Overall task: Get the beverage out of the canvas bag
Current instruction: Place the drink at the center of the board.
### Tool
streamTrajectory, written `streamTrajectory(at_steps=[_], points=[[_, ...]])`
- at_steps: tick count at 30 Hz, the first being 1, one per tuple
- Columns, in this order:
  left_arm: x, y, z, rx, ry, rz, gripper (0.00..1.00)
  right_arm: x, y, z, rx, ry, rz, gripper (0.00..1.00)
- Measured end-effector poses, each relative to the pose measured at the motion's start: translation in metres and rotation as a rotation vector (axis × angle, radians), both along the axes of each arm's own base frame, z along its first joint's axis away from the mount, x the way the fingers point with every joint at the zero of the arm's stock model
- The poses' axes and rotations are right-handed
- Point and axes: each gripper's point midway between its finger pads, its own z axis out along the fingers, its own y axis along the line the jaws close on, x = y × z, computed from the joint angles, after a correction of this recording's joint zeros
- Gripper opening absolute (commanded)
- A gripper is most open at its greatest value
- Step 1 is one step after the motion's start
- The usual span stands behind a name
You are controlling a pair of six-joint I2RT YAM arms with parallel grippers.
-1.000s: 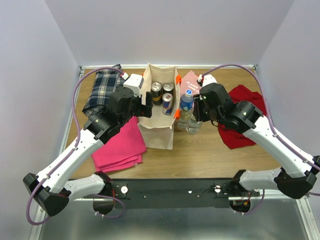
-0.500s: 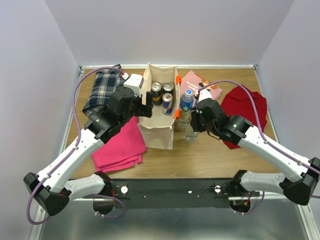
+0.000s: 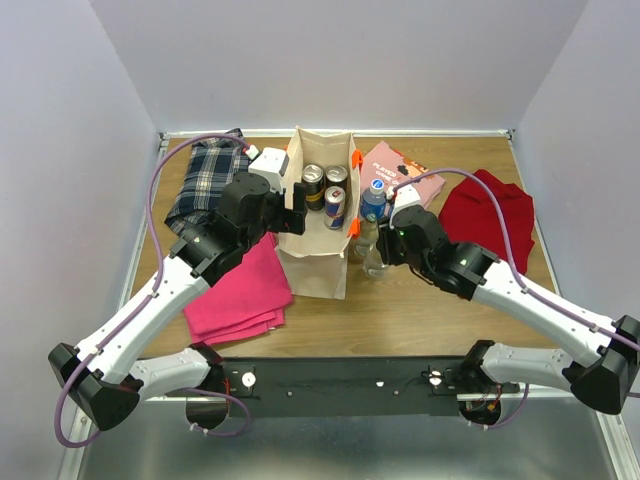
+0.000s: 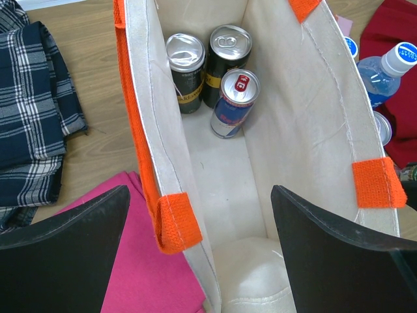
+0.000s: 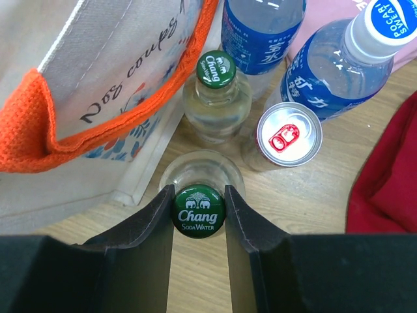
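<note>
The robot's right gripper will move toward the bag and lower the held bottle beside the second green-capped bottle (image 3: 367,268), where the table is empty, and only then will it open.
The beige canvas bag (image 3: 318,265) with orange handles (image 4: 177,222) stands upright mid-table. Three beverage cans stand inside at its far end: two black-and-gold ones (image 4: 186,59) (image 4: 229,49) and a blue-and-silver one (image 4: 236,98). My left gripper (image 4: 200,195) is open and straddles the bag's left wall at the near end, one finger outside and one inside. Just right of the bag, my right gripper (image 5: 199,212) is shut on the green cap of a clear glass soda-water bottle (image 3: 374,262), which is upright.
Right of the bag stand a second green-capped glass bottle (image 5: 217,98), a red-tabbed can (image 5: 288,137) and two blue-label plastic bottles (image 5: 339,65) (image 5: 260,32). A pink cloth (image 3: 240,290) and plaid cloth (image 3: 205,185) lie left; a red cloth (image 3: 490,215) and pink packet (image 3: 400,165) lie right.
My right arm has moved down with the glass bottle in its grip, uncovering more of the red cloth. The left arm has held still.
</note>
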Motion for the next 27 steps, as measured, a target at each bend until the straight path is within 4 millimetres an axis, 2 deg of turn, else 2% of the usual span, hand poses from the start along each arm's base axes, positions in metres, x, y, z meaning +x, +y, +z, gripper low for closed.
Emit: streamTrajectory(at_steps=[14, 27], points=[[0.001, -0.001, -0.001, 0.001, 0.0, 0.0, 0.99, 0.005, 0.003, -0.016, -0.005, -0.023, -0.007, 0.01], [0.001, -0.001, -0.001, 0.0, 0.0, 0.0, 0.99, 0.008, 0.015, -0.033, -0.031, -0.014, 0.02, 0.01]])
